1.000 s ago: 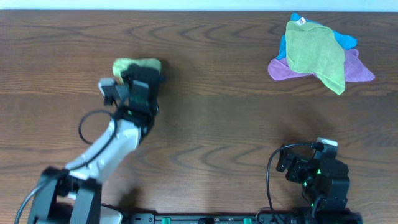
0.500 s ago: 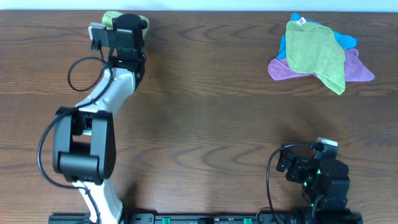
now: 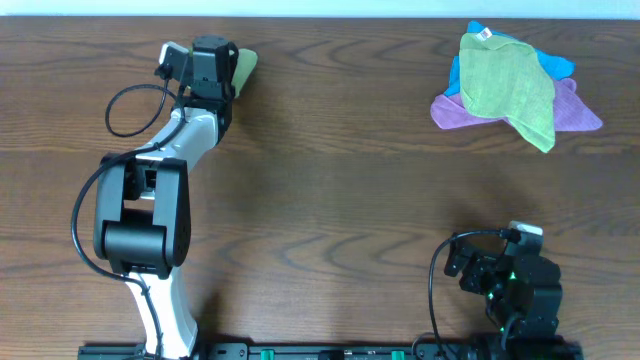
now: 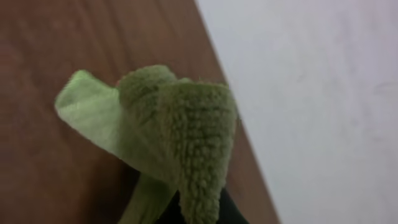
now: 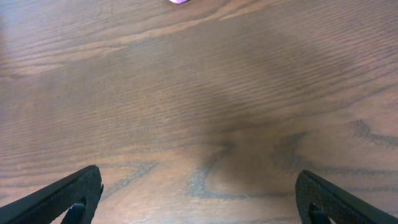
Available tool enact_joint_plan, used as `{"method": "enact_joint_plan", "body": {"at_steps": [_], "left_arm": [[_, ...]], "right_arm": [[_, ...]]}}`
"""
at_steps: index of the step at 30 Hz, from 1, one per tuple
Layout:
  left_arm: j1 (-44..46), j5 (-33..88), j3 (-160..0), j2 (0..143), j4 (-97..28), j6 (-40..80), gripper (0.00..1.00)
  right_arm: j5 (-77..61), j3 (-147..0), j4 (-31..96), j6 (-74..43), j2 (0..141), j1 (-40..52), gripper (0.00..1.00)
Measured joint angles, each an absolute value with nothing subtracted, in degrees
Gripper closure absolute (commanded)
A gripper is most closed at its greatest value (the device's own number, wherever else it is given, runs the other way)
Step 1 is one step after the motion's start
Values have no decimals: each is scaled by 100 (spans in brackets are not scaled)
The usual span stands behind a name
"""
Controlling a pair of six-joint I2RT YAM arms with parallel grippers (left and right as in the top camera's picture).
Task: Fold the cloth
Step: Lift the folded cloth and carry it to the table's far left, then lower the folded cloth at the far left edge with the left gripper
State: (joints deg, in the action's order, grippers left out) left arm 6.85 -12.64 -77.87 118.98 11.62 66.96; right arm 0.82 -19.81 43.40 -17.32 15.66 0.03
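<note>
Next, my left gripper lowers and draws slightly back to release the cloth, hanging close to the table's edge, onto the bare wood inside the table's far edge [image 3: 240,108].
The cloth [image 3: 243,66] is a bunched lime-green lump at the table's far left edge, pinched in my left gripper [image 3: 222,60], which is shut on it. In the left wrist view the cloth [image 4: 180,124] fills the middle, hanging in folds over the brown table, and it hides the fingers. My right gripper [image 3: 498,272] rests near the front right of the table. It is open, its two black fingertips [image 5: 78,193] stand wide apart, and only bare wood lies between them.
A pile of other cloths lies at the back right: an olive-green cloth with a small tag [image 3: 510,85] on top, over a purple cloth [image 3: 455,112] and a blue cloth [image 3: 556,65]. The table's far edge [image 4: 233,124] runs right beside the held cloth.
My left arm has swung from the left-middle of the table out to the far edge, carrying the cloth. The cloth now sticks out to the gripper's right. The right arm has stayed still.
</note>
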Motion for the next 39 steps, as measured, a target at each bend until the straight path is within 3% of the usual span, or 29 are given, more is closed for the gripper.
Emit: {"method": "enact_joint_plan", "body": {"at_steps": [13,14,15,17,20,29,39], "left_arm": [[598,-1450,-7811,11813,-620,6565,91],[576,-1496,-7811,11764,-814,6571,86],[561,-1522,-7813,11725,-952,6552,71],[519,-1555,-7813,11636,-1229,6569,16],[491,-1564,-7815,11592,-1302,6558,2],[576,-1562,-7813,11445,-1382,6622,5],[567,-1544,-7846,10409,-4036,7402,5]], "right_arm": [[82,-1981,4340,-1734,1566,3,1],[82,-1981,4340,-1734,1566,3,1],[82,-1981,4340,-1734,1566,3,1],[80,-1981,4340,-1732,1566,3,1],[82,-1981,4342,-1732,1566,3,1],[80,-1981,4340,-1732,1566,3,1],[82,-1977,4340,-1732,1568,3,1]]}}
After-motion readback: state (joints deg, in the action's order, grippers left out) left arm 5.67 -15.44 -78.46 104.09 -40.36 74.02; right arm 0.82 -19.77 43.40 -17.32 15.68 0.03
